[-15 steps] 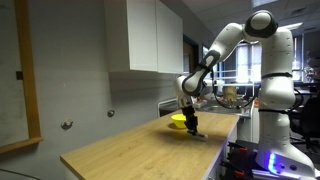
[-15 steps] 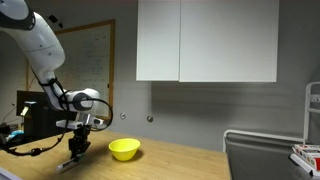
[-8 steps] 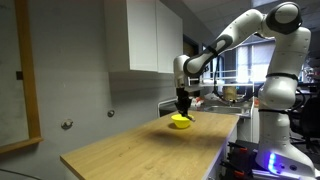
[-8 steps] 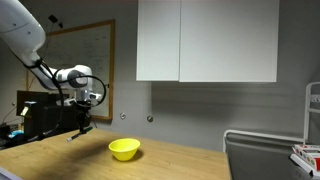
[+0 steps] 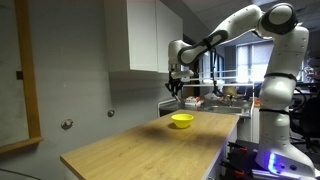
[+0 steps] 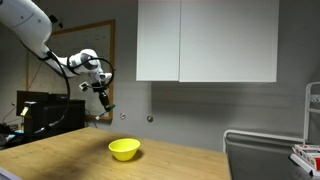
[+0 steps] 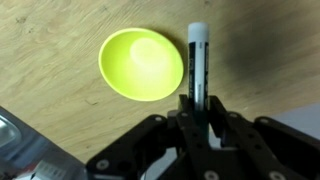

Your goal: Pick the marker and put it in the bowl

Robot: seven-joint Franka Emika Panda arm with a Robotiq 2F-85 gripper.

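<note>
The gripper shifts over the yellow bowl (image 5: 181, 120) next and lowers until the marker (image 7: 197, 62) is inside the bowl's rim, since it hangs high beside the bowl.
The yellow bowl (image 5: 181, 120) sits empty on the wooden table; it also shows in the other exterior view (image 6: 124, 149) and in the wrist view (image 7: 142, 63). My gripper (image 7: 197, 105) is shut on the dark marker (image 7: 197, 62), which sticks out past the fingertips with its white end forward. In both exterior views the gripper (image 5: 174, 88) (image 6: 107, 103) hangs well above the table, higher than the bowl and off to its side. In the wrist view the marker lies just beside the bowl's rim, not over its middle.
The wooden table (image 5: 140, 150) has a bare top around the bowl. White wall cabinets (image 6: 205, 40) hang above. A metal object (image 7: 15, 135) shows at the wrist view's lower left. Lab clutter stands beyond the table's far end (image 5: 225, 95).
The gripper has lifted the marker from the tabletop beside the bowl and risen high above the table, moving toward the wall side.
</note>
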